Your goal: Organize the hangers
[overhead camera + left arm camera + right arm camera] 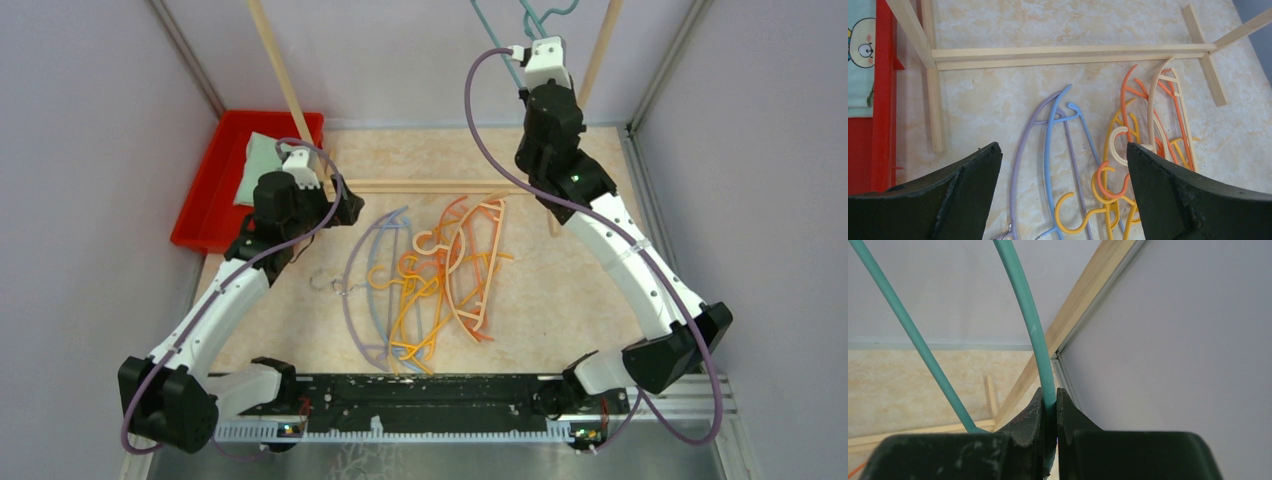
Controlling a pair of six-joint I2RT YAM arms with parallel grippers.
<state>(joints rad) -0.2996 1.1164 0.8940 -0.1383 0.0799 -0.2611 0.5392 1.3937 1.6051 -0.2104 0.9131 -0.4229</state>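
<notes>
The right gripper moves outward and toward the slanted upright in the top view next, since the teal hanger (1035,335) is still short of that upright.
My right gripper (1049,400) is shut on a teal hanger (1035,335) and holds it high at the back right; in the top view only its lower part (528,18) shows at the frame's upper edge. Several hangers lie in a pile on the table: lavender (352,290), light blue (378,290), yellow (415,310), orange (465,260) and peach (482,270). My left gripper (1063,150) is open and empty, hovering above the left of the pile, over the lavender (1020,150) and light blue (1049,150) hangers.
A pale wooden rack has a base bar (420,186) across the back of the table and two slanted uprights (285,80) (598,60). A red bin (215,190) holding a cloth (260,165) stands at the back left. Grey walls close both sides.
</notes>
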